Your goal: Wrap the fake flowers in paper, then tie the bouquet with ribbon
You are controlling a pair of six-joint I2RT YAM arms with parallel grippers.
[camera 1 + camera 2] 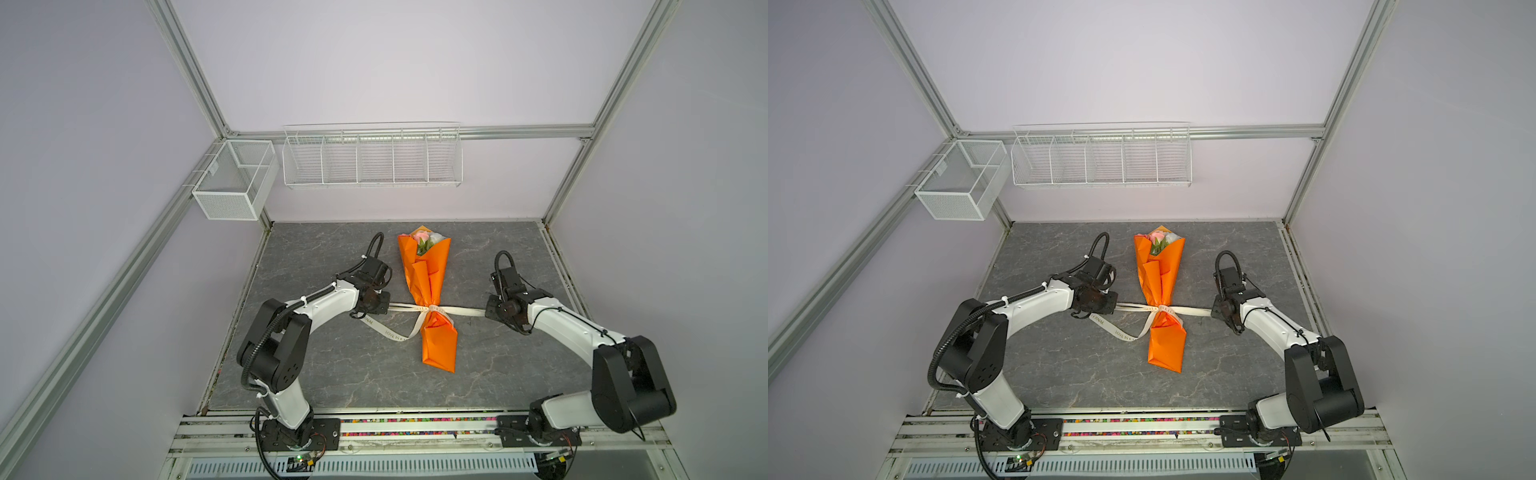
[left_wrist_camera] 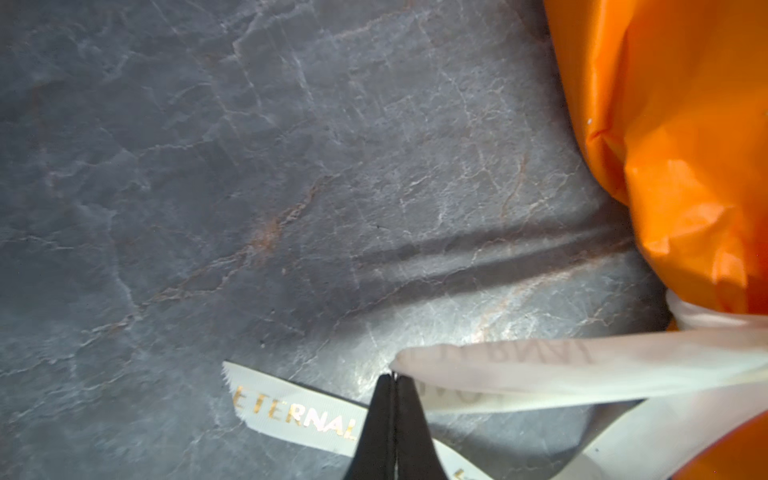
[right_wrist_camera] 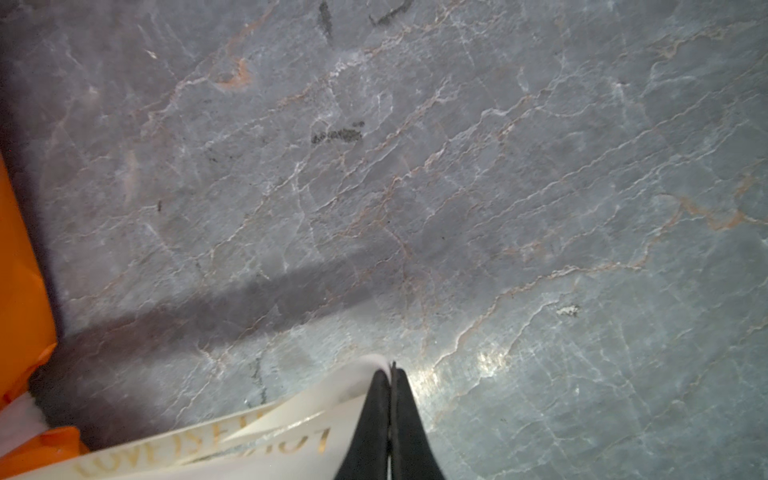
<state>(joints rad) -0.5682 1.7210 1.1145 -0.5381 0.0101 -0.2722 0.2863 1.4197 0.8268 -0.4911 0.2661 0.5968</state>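
The robot's right gripper should next stay low over the tabletop and open its fingers to let go of the ribbon loop (image 1: 475, 312), since the ribbon already runs straight from the knot.
The bouquet (image 1: 428, 286) (image 1: 1160, 282), a long cone of orange paper, lies mid-table with the fake flowers (image 1: 424, 239) (image 1: 1158, 239) showing pink and white at its far end. A cream ribbon (image 1: 432, 309) (image 1: 1160, 309) is knotted round its narrow waist. My left gripper (image 1: 388, 308) (image 2: 392, 376) is shut on a ribbon loop (image 2: 540, 365) to the left of the knot. My right gripper (image 1: 485, 311) (image 3: 391, 368) is shut on a ribbon loop (image 3: 270, 432) to the right. The ribbon runs straight between them. A loose tail printed "ETERNAL" (image 2: 291, 411) lies on the table.
Grey marble tabletop (image 1: 332, 365) lies under everything. A white wire rack (image 1: 372, 160) hangs on the back wall and a mesh basket (image 1: 232, 183) on the left frame. Orange paper (image 2: 685, 145) (image 3: 20, 270) sits close beside both grippers.
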